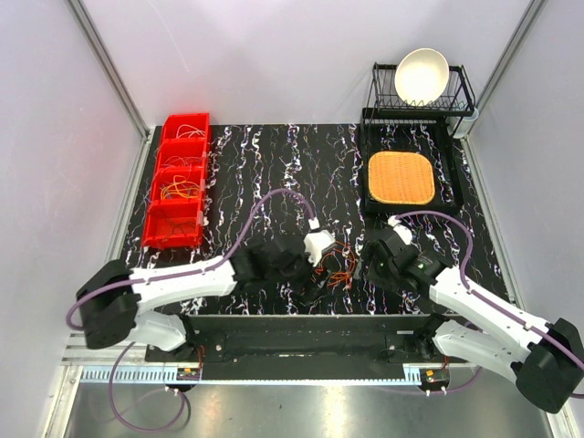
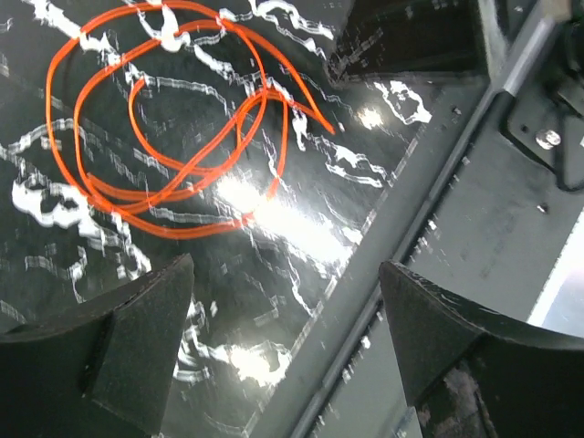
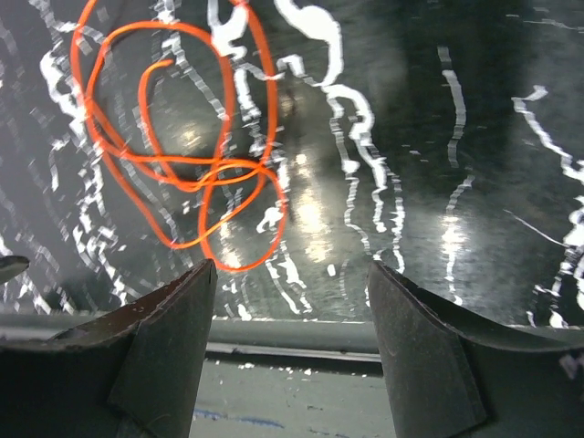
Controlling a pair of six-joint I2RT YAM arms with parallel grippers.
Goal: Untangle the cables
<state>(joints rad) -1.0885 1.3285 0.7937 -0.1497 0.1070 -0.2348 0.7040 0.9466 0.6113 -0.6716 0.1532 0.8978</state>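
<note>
Next, my left gripper goes down to the right in the top view, onto the single piece of orange cable (image 2: 282, 153) beside the crossing, since it lies apart from the other loops.
A loose tangle of orange cables (image 1: 336, 271) lies on the black marbled surface near its front edge, between the two arms. In the left wrist view the orange loops (image 2: 173, 119) lie ahead and to the left of my left gripper (image 2: 285, 315), which is open and empty over the front edge. In the right wrist view the loops (image 3: 182, 146) lie ahead and to the left of my right gripper (image 3: 292, 310), also open and empty, with the lowest loop close to its left fingertip (image 3: 196, 283).
A red divided bin (image 1: 178, 179) holding more cables stands at the left. A black tray with an orange woven mat (image 1: 401, 177) sits at the back right, behind it a dish rack with a white bowl (image 1: 422, 75). A metal rail (image 1: 310, 321) borders the front edge.
</note>
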